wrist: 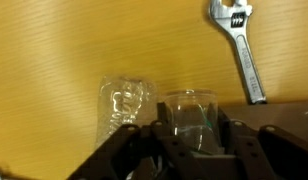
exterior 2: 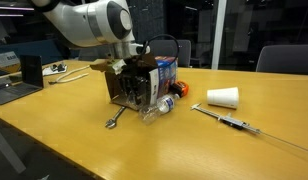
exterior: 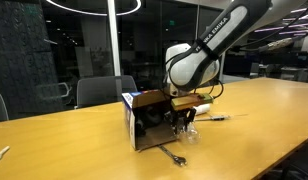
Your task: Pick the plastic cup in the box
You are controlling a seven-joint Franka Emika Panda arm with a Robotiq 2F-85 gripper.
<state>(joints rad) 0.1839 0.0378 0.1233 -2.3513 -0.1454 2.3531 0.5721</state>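
Observation:
My gripper will tilt and carry the clear cup point(wrist: 189, 108) into the cardboard box's dark inside, which lies open close beside the gripper, and release the cup there.
In the wrist view a small clear plastic cup point(wrist: 189, 108) is held between my gripper's point(wrist: 191, 128) two black fingers, which press on its walls from both sides. The bare wooden table shows beyond it. In both exterior views the gripper point(exterior: 179, 115) point(exterior 2: 137, 88) hangs low right beside the small cardboard box point(exterior: 144, 122) point(exterior 2: 122, 88), which has a blue printed face and a dark inside. The cup shows faintly below the gripper in an exterior view point(exterior 2: 152, 106). The gripper hides part of the box.
A metal wrench point(wrist: 239, 48) point(exterior: 174, 155) point(exterior 2: 115, 121) lies on the table by the box. A crumpled clear plastic piece point(wrist: 126, 105) lies beside the cup. A white opaque cup point(exterior 2: 223, 97) lies on its side, near a metal caliper point(exterior 2: 232, 122). A laptop point(exterior 2: 16, 85) stands near one table edge.

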